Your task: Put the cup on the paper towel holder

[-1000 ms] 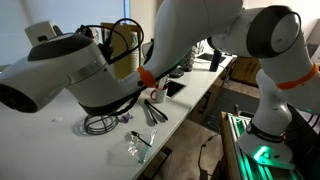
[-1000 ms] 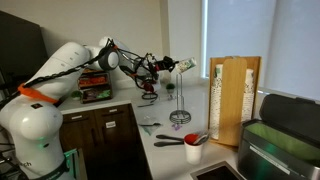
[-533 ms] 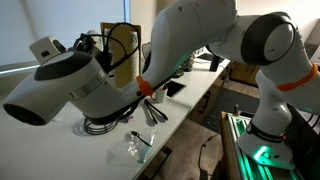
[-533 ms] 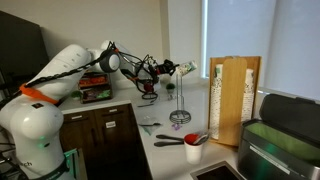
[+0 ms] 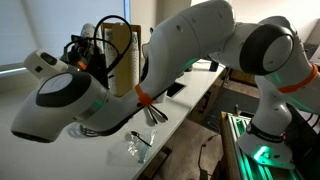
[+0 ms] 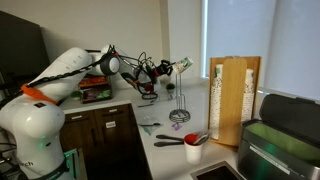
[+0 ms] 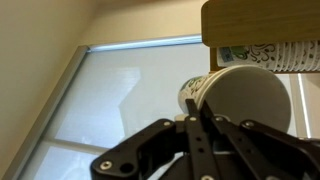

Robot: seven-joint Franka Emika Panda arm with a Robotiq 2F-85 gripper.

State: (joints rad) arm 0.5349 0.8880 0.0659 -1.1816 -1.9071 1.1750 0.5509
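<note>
My gripper is above the paper towel holder, so it needs to turn, then lower the cup over the holder's top and let go of the cup's rim.
The cup (image 7: 240, 95) is whitish with green print and lies tilted on its side in the air. My gripper (image 7: 197, 118) is shut on its rim, one finger inside and one outside. In an exterior view the gripper (image 6: 170, 68) holds the cup (image 6: 184, 65) right at the top of the paper towel holder (image 6: 180, 98), a thin dark rod on a coiled-wire ring base. I cannot tell whether the cup touches the rod's tip. In the exterior view with my arm close to the camera, the arm hides most of the holder and the cup.
A tall brown box (image 6: 236, 98) with a stack of printed cups stands behind the holder and also shows in the wrist view (image 7: 262, 20). A white cup with utensils (image 6: 192, 152) sits near the sink. Utensils (image 5: 152, 112) and crumpled plastic (image 5: 138, 145) lie on the white counter.
My arm has swung lower and closer to the camera in one exterior view. The cup has stayed in the gripper near the rod's top, shifting only slightly.
</note>
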